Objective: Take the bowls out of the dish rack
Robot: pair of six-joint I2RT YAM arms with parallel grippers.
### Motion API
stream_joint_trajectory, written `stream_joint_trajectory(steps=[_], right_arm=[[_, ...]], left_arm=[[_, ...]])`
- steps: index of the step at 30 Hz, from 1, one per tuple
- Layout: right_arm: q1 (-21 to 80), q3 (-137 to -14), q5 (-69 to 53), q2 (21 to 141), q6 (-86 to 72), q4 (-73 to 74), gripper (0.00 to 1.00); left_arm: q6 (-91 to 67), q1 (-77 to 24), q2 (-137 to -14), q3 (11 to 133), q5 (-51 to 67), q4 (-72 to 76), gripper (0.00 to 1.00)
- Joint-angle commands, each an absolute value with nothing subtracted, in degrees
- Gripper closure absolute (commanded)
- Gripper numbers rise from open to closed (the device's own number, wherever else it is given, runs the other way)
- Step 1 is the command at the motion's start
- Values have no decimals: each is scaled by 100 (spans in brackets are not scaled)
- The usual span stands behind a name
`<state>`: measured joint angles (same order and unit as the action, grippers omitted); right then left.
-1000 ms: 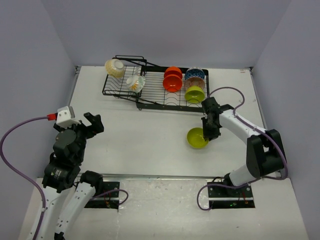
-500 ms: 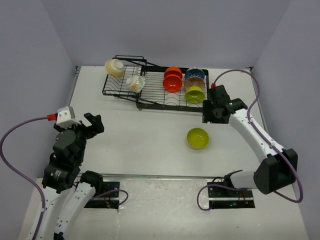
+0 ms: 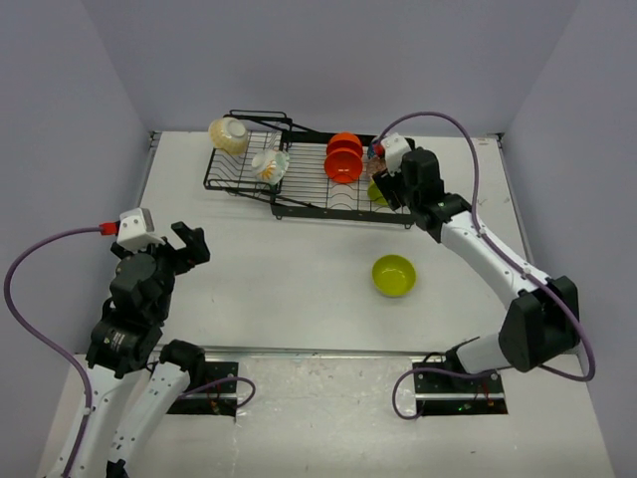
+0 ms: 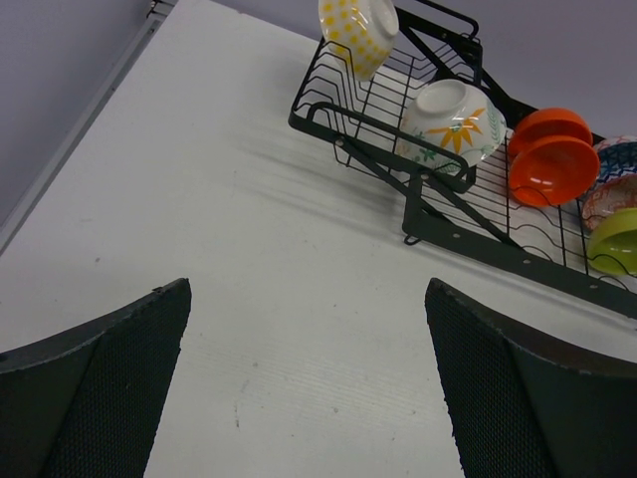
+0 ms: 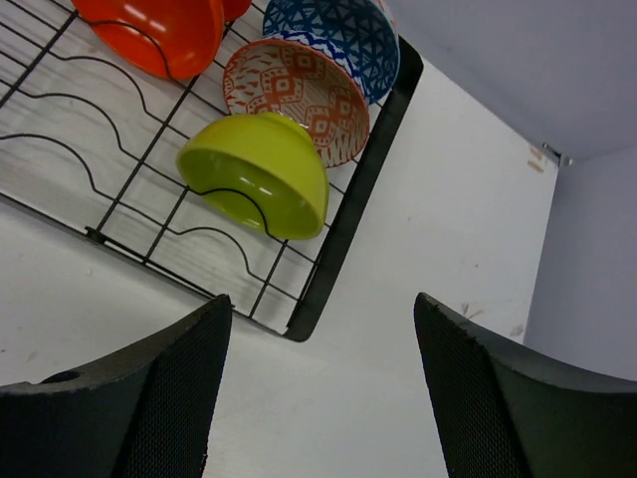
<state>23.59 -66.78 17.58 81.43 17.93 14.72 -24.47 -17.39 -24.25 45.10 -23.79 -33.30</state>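
My right gripper lowers onto the racked lime green bowl's rim (image 5: pixel 319 217) beside the rack's end bar next, as the rim stands clear of the rack's wire loops.
The black wire dish rack (image 3: pixel 309 199) stands at the back of the table. It holds a yellow-dotted bowl, a floral bowl (image 3: pixel 230 134) (image 3: pixel 270 164), orange-red bowls (image 3: pixel 343 157), and, in the right wrist view, a blue patterned bowl (image 5: pixel 333 35), a pinkish patterned bowl (image 5: pixel 299 95) and a lime green bowl (image 5: pixel 259 174). Another lime green bowl (image 3: pixel 393 275) sits upright on the table in front of the rack. My right gripper (image 3: pixel 383 189) is open and empty, hovering over the rack's right end just short of the green bowl there. My left gripper (image 3: pixel 184 247) is open and empty at the near left.
The rack's smaller tilted section (image 4: pixel 398 110) is at the left, with a folding strut (image 4: pixel 438 199) joining the flat grid. The rack's front right corner (image 5: pixel 309 324) lies just ahead of my right fingers. Grey walls close in the table on three sides.
My right gripper let go of the lime green bowl on the table, rose, and moved back and left to the rack's right end. The left arm barely shifted.
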Motion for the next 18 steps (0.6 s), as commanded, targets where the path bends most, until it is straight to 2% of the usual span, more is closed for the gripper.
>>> stream_joint_trajectory(steps=[1,15,18], right_arm=[[2373,-6513,1327,8497,3267,502,25],[2355,-6697,1854,10019,4842,-808,29],[2347,-6662,2039,10291,4965,-1212,34]], left_arm=[[-2408,-1767,-2408,4474,-2355,-3129,0],[-2399,-1819,-2426,4474,-2320,-3111,0],[-2399,-1828,-2443,4474,-2312,-3111,0]])
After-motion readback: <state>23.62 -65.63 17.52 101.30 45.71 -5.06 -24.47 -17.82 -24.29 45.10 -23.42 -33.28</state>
